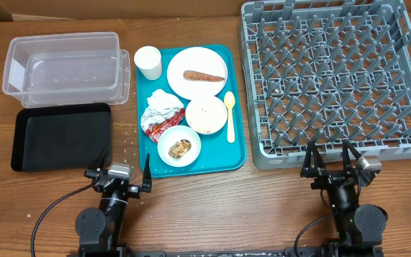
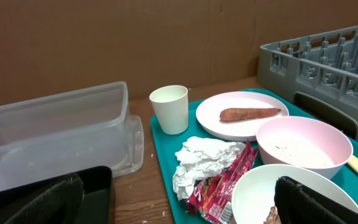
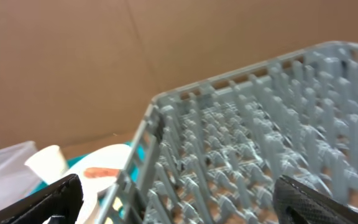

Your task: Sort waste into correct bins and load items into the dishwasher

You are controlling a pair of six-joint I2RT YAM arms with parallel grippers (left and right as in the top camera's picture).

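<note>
The white cup (image 1: 148, 62) stands outward of my left gripper with its opening up, so next I will reach the gripper outward and tilt the fingers down onto the cup's rim beside the plate.
A teal tray (image 1: 235, 161) holds a white cup (image 1: 148, 62), a pale plate (image 1: 197, 73) with a brown carrot-like stick (image 1: 204, 76), a crumpled napkin (image 1: 163, 104), a red-and-white wrapper (image 1: 160, 128), a pinkish bowl (image 1: 205, 115) with rice grains, a white bowl (image 1: 179, 146) with a brown food lump (image 1: 180, 148), and a yellow spoon (image 1: 230, 116). The clear tub (image 1: 64, 68) and black tray (image 1: 61, 137) lie left. The grey dish rack (image 1: 336, 80) stands right. My left gripper (image 1: 125, 173) is open at the tray's near left corner. My right gripper (image 1: 332, 165) is open before the rack.
Cardboard walls stand behind the wooden table. In the left wrist view the cup (image 2: 170, 109), plate (image 2: 248, 116), napkin (image 2: 205, 158) and both bowls lie ahead. In the right wrist view the rack (image 3: 260, 155) fills most of the picture.
</note>
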